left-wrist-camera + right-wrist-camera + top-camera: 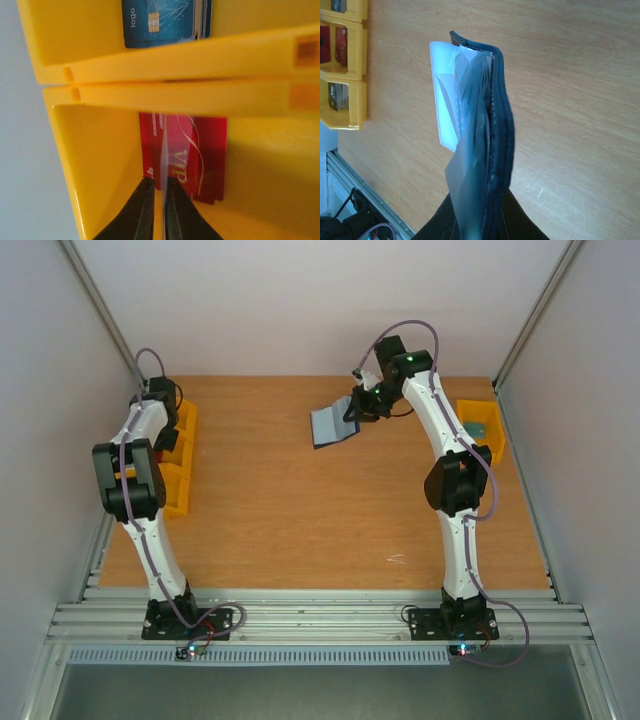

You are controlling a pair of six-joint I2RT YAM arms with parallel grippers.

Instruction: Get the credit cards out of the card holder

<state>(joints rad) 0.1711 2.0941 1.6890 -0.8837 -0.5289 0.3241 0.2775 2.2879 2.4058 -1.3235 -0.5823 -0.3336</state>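
My right gripper raises the card holder [330, 425] back over the table's open middle next, nearer my distant left gripper, and releases it.
My right gripper [360, 407] is shut on the card holder [330, 425] and holds it over the far middle of the table. In the right wrist view the gripper [480, 212] pinches the dark navy card holder [501, 125] edge-on, with clear sleeves and a pale white card [442, 95] sticking out on its left. My left gripper [159, 181] is inside a yellow bin [100, 150] and is shut on a thin red credit card [163, 150], seen edge-on between its fingers. Red cards [202, 150] lie on the bin floor below it.
A row of yellow bins [183, 455] stands at the table's left edge. The neighbouring compartment holds a blue card [165, 20]. Another yellow bin [480, 425] stands at the right edge with something grey-green in it. The bins also show in the right wrist view [352, 60].
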